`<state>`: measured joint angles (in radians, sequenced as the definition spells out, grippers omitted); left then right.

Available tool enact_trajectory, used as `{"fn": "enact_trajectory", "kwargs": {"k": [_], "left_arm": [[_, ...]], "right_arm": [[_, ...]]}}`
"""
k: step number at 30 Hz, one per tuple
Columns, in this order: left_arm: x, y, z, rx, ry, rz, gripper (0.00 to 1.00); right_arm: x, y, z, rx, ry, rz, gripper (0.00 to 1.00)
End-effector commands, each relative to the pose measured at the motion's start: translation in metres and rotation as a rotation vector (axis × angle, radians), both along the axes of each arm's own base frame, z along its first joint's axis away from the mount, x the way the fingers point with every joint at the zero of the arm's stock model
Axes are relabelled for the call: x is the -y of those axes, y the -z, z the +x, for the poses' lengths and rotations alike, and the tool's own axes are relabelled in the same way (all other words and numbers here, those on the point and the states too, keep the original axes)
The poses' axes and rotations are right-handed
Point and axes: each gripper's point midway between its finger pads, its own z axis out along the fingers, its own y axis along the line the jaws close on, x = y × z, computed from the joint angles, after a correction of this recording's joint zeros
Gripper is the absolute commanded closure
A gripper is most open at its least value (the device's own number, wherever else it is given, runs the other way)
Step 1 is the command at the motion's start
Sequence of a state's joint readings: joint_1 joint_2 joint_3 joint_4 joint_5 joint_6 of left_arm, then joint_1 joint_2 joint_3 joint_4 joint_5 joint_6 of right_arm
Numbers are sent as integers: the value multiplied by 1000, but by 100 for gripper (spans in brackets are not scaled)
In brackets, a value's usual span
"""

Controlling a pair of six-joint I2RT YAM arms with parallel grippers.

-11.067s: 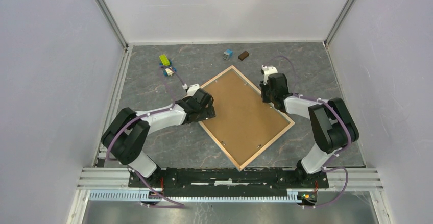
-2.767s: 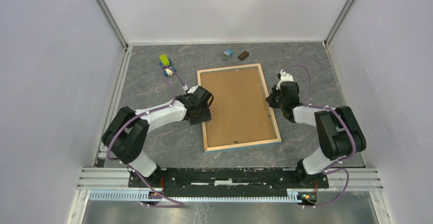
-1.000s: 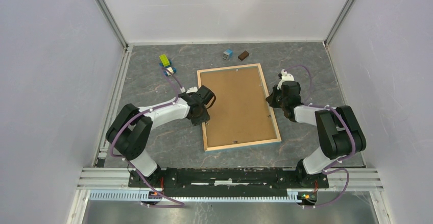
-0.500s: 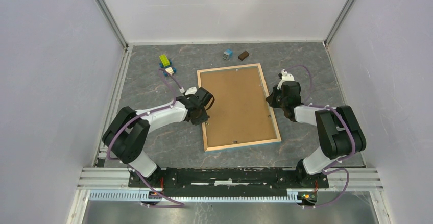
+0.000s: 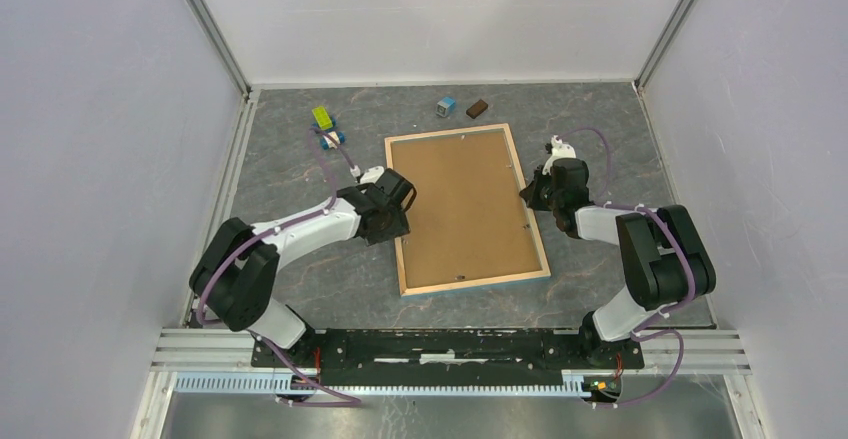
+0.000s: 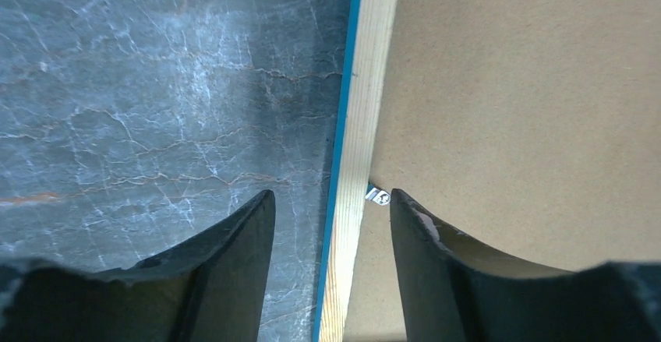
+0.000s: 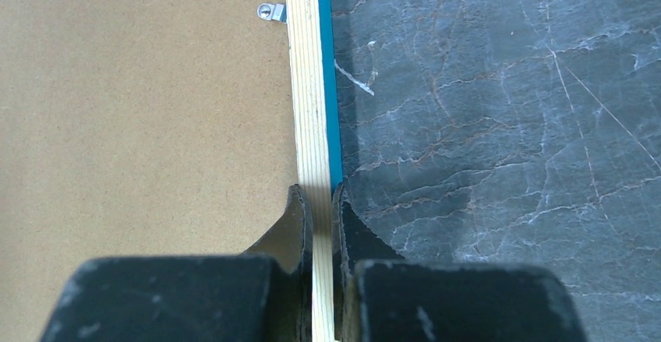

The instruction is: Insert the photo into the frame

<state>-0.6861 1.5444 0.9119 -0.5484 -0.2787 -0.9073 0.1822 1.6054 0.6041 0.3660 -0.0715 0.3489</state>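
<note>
The right gripper swings back and to its right in the top view next, toward bare tabletop, then releases the bar, with the left gripper open.
The frame [image 5: 475, 282] lies back side up on the table, its light wood rail around a brown backing board [image 5: 462, 204]. The photo is hidden. My left gripper [image 5: 396, 221] is open at the frame's left rail. In the left wrist view the left gripper [image 6: 331, 198] straddles the wood rail [image 6: 366, 108], one finger over the table and the other over the board, by a small metal clip [image 6: 378, 196]. My right gripper [image 5: 530, 195] is at the right rail. In the right wrist view the right gripper [image 7: 321, 194] is shut on the rail [image 7: 305, 85], with its blue edge showing.
Small toys lie at the back of the table: a green-yellow block [image 5: 322, 117], a blue-white piece [image 5: 328, 139], a blue cube [image 5: 446, 106] and a brown block [image 5: 477, 109]. White walls enclose the table on three sides.
The left arm's elbow has swung out to the left and the left gripper has shifted slightly along the left rail. The frame has turned to lie squarer on the table, and the right gripper has moved slightly with it.
</note>
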Motion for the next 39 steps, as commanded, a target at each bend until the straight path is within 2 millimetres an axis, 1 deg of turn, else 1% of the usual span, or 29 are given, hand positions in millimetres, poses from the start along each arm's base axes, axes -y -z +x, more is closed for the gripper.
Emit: {"fn": "enact_trajectory", "kwargs": {"k": [1,4,7,8,9,11,13,15,17,19,21,23,25,29,31,35,37,38,39], "left_arm": [[2,-39,19,126,59,2,34],[1,-44,18,142,67,-7,25],[2,-46,8,147,79,-50,19],[2,-47,3,147,81,-72,17],[2,-49,-1,150,85,-98,12],[2,-48,-15,136,101,-145,5],[5,-49,-30,114,132,-201,1],[5,-49,-42,102,139,-245,1],[4,-52,-51,117,139,-288,0],[4,-57,-56,139,130,-336,0],[8,-58,-62,142,128,-394,0],[16,-59,-67,137,121,-454,0],[26,-57,-73,116,128,-507,0],[35,-52,-79,100,124,-530,0],[39,-50,-77,104,112,-542,0],[49,-49,-69,101,102,-544,0],[57,-46,-63,86,92,-541,0],[62,-46,-60,79,90,-544,0],[65,-40,-58,60,87,-532,0]], "right_arm": [[10,26,-20,-117,68,4,100],[12,25,-25,-116,85,10,100],[16,26,-35,-124,128,22,100],[22,26,-38,-126,168,13,100],[27,26,-41,-134,199,2,100],[43,24,-46,-154,305,-28,100],[61,22,-54,-186,442,-53,100],[76,24,-72,-242,584,-61,100],[81,29,-92,-272,694,-12,100],[79,34,-109,-277,776,71,100],[74,41,-123,-295,813,132,100],[67,41,-129,-304,801,159,100],[63,40,-134,-318,779,144,100],[56,36,-145,-321,726,131,100],[51,34,-150,-303,700,143,99],[41,34,-160,-267,663,207,95],[36,35,-162,-254,640,244,90],[32,33,-161,-243,620,266,86],[28,32,-161,-241,593,279,83]]}}
